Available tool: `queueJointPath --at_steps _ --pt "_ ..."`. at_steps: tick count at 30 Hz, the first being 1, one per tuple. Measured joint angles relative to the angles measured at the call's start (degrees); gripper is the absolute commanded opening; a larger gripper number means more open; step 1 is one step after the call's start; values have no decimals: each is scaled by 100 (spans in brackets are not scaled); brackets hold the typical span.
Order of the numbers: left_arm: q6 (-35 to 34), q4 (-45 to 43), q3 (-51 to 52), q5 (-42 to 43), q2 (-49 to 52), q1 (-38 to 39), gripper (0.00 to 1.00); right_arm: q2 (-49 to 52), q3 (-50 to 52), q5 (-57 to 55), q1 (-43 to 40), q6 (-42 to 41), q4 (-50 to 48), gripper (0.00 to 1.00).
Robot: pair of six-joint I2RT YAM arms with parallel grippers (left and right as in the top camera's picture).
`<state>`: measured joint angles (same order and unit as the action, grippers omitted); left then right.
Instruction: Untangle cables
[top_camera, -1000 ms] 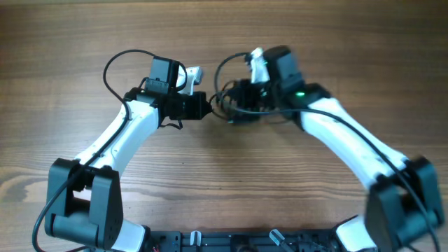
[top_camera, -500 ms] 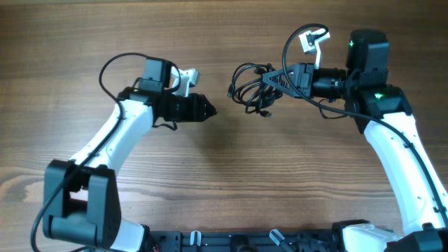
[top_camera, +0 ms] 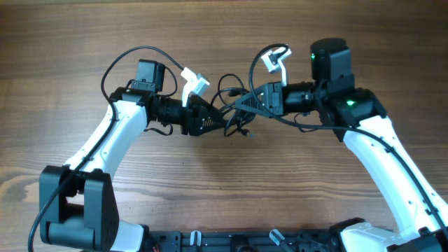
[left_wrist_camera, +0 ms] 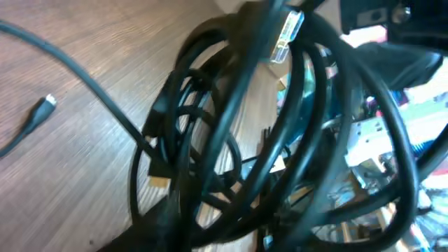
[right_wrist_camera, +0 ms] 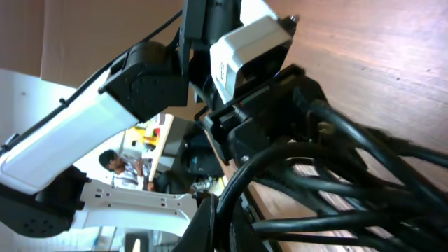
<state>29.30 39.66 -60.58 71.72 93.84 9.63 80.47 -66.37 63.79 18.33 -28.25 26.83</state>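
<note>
The robot should draw its right gripper away from the bundle, to the right in the overhead view, before it opens, since the piece of cable it pinches runs into the bundle's loops.
A tangled bundle of black cables (top_camera: 229,106) hangs between my two grippers just above the wooden table. My right gripper (top_camera: 243,103) comes in from the right and is shut on a strand of it; in the right wrist view its fingers (right_wrist_camera: 210,224) pinch a black cable (right_wrist_camera: 336,168). My left gripper (top_camera: 212,117) is pushed into the bundle's left side. In the left wrist view the loops (left_wrist_camera: 231,140) fill most of the frame and hide the jaws, so their state is unclear. A gold plug (left_wrist_camera: 159,178) and a silver plug (left_wrist_camera: 287,33) show among the loops.
In the left wrist view, a loose cable end with a small plug (left_wrist_camera: 38,115) dangles above the wooden table (top_camera: 224,189) left of the bundle. The left arm's own black cable loops (top_camera: 115,63) behind its wrist. The left gripper's white camera housing (right_wrist_camera: 248,45) faces the right wrist closely.
The right gripper has carried the cable bundle up. The left gripper has moved right and turned into the bundle, closing the gap between them.
</note>
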Motion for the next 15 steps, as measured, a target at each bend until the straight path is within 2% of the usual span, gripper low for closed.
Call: queueJointPath --at_steps 3,6,9,10,15 --pt "131 -4 0 20 -11 7 4 4 0 -55 66 0 0 4" --pt "15 -17 0 -321 -33 7 4 13 0 -57 61 0 2 4" --pt "-1012 -472 2 -1606 -76 20 4 31 4 216 -129 0 -238 4" --pt "-1786 -638 0 -2590 -83 33 4 31 13 420 -363 -15 -516 4" --pt "-4059 -584 -13 -5593 -153 59 4 103 46 841 -1263 -501 -1390 4"
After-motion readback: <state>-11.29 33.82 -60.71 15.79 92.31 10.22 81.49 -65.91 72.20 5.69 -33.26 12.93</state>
